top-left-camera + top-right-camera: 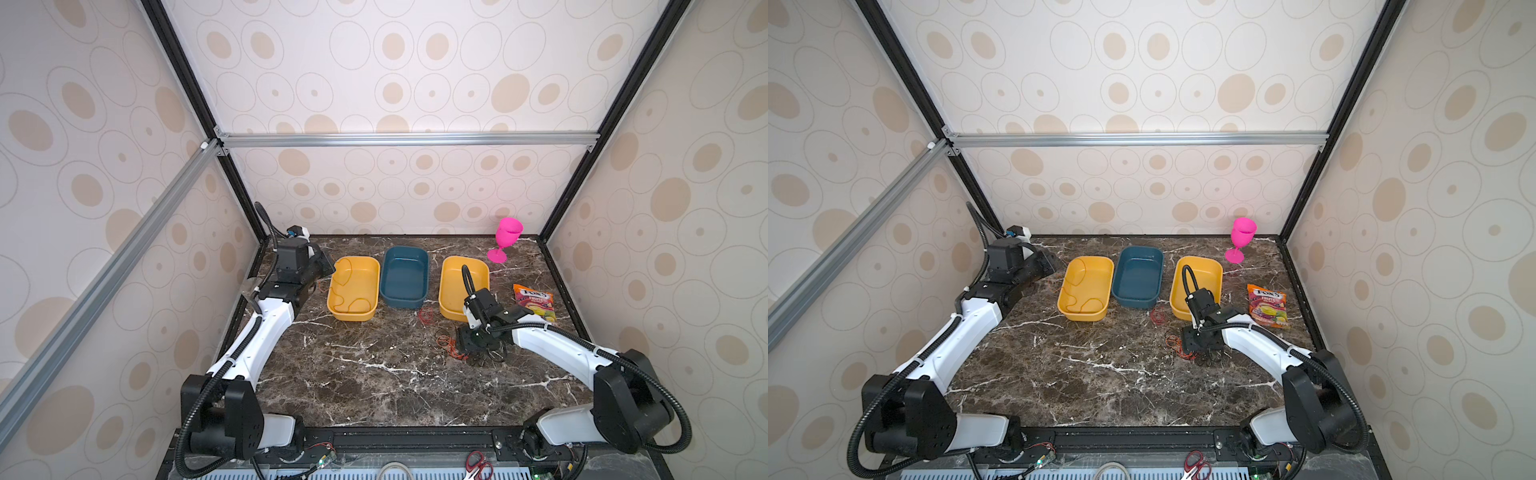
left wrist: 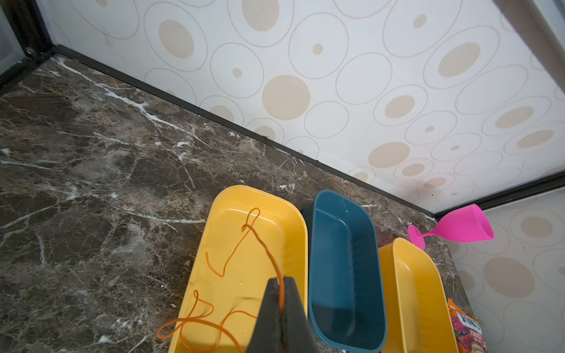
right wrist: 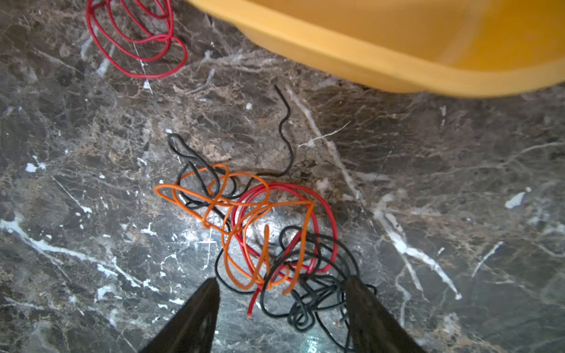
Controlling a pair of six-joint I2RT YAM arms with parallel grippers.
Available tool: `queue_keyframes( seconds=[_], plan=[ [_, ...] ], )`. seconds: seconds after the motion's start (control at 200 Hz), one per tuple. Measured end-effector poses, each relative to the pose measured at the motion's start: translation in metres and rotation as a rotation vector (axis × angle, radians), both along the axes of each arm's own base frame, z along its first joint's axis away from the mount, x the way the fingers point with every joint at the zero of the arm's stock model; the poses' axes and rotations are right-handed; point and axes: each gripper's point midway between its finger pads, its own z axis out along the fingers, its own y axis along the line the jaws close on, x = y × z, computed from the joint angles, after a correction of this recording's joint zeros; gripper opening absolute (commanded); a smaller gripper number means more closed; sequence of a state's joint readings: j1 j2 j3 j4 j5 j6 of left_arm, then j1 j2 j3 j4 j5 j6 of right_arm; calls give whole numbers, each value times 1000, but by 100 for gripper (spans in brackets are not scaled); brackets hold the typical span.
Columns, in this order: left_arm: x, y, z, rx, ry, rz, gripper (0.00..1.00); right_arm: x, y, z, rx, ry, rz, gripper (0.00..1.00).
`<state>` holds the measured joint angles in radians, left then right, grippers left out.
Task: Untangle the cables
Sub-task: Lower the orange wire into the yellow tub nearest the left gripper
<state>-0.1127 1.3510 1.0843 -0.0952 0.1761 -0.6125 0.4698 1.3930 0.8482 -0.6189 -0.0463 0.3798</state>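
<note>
My left gripper lowers next toward the blue tray and into the nearer yellow tray [image 1: 362, 286] [image 2: 253, 264] to release the orange cable, as that yellow tray's bottom lies below my gripper.
A tangle of orange, red and black cables [image 3: 260, 220] lies on the marble in front of the right yellow tray [image 3: 367, 58], and shows in both top views [image 1: 451, 347] [image 1: 1177, 347]. My right gripper [image 3: 282, 282] hangs open just over it, a finger on either side of the black loops, holding nothing. A separate red cable coil [image 3: 137, 36] [image 1: 427, 316] lies apart on the table. My left gripper [image 2: 281, 279] [image 1: 330, 268] is shut on an orange cable [image 2: 232, 259] that trails in loose curls across the left yellow tray [image 2: 275, 232] [image 1: 353, 318].
A blue tray [image 1: 405, 305] stands between the two yellow trays [image 1: 451, 311]. A pink goblet [image 1: 505, 239] stands at the back right, with a candy bag [image 1: 534, 301] in front of it. Red-handled scissors [image 1: 478, 463] lie off the table's front edge.
</note>
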Motion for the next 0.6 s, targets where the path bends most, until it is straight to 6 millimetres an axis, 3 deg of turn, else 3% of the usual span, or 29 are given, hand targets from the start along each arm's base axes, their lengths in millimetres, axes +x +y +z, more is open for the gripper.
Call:
queue_keyframes(
  seconds=[0.13, 0.43, 0.6],
  plan=[
    [4, -7, -13, -32, 23, -24, 0, 1, 1, 0, 5, -4, 1, 67],
    [12, -45, -86, -92, 200, -88, 0, 1, 1, -1, 4, 1, 0, 67],
    [8, -58, -103, -131, 244, -93, 0, 2, 2, -2, 7, 1, 0, 67]
  ],
)
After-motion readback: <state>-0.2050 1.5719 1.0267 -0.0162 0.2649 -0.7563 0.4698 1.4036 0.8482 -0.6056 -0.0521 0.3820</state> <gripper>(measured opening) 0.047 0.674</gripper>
